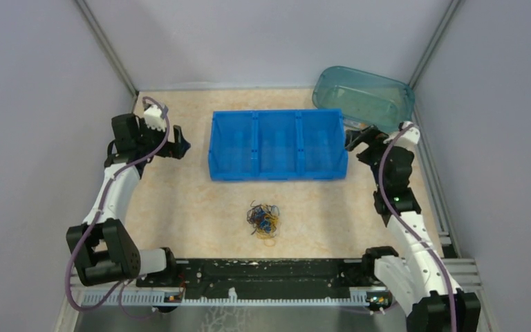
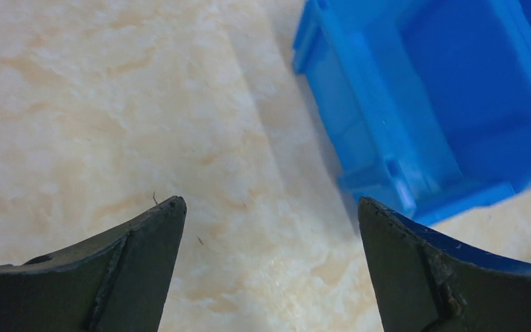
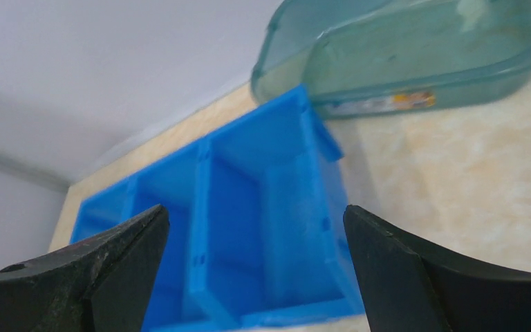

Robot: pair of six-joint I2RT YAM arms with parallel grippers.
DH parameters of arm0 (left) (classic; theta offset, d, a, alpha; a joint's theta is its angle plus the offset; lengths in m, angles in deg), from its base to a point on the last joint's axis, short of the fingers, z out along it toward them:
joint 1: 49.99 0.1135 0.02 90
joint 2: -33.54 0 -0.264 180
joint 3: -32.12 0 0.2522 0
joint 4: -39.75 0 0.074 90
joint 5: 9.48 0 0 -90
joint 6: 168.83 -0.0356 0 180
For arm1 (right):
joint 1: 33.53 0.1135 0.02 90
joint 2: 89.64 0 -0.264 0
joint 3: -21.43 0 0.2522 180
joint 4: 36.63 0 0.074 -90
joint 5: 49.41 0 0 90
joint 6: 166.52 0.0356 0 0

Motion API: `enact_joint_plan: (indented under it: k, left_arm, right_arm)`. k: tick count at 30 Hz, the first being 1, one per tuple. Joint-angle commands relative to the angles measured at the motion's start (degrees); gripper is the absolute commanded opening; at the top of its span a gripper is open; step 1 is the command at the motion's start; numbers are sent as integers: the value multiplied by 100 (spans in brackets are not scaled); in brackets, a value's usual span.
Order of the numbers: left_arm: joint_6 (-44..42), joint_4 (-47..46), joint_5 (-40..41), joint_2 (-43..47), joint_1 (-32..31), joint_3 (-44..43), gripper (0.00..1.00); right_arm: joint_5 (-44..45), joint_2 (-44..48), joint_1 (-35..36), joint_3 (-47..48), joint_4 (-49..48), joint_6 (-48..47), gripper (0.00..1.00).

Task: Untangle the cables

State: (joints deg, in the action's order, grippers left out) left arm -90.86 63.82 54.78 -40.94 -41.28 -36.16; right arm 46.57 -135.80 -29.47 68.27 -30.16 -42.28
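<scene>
The tangle's bin-side edge (image 1: 255,206) lies below my right gripper, to its left in the top view, so my gripper should move back, across and down onto it.
The cables (image 1: 263,220) lie as one small tangle of blue, black, yellow-orange and brown wires on the table, in front of the blue bin, midway between the arms. They show in the top view, and a bit of them at the right edge of the left wrist view. My left gripper (image 1: 180,146) is open and empty, held left of the bin, far from the tangle; in the left wrist view (image 2: 269,207) its jaws stand wide apart over bare table. My right gripper (image 1: 354,142) is open and empty at the bin's right end; in the right wrist view (image 3: 256,214) its jaws stand wide apart.
A blue three-compartment bin (image 1: 278,144) stands across the middle back, also in the left wrist view (image 2: 422,104) and the right wrist view (image 3: 249,235). A clear teal tub (image 1: 364,97) lies tilted at the back right, seen in the right wrist view (image 3: 401,55). Walls enclose the table.
</scene>
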Motion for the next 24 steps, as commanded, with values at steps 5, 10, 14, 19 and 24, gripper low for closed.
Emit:
enact_joint_plan:
  k: [5,10,14,19,24]
  left_arm:
    - [-1121,1730,-1155,311,-5,78,100]
    - [-1671,2271,-1470,473,-3,115,100]
    - [-1875,2500,-1655,600,-10,181,100]
    - [-1972,2616,-2105,821,-15,307,100]
    - [-2054,2628,-2282,1013,-18,460,100]
  right_arm:
    - [-707,-636,2610,666,731,-1234,86]
    - [-1037,-1416,3982,851,733,-1550,76]
    - [-1411,-2288,4457,1200,786,-1820,69]
    - [-1796,-3107,4568,1560,608,-2092,60]
    - [-2128,-3846,4576,1939,685,-2385,59]
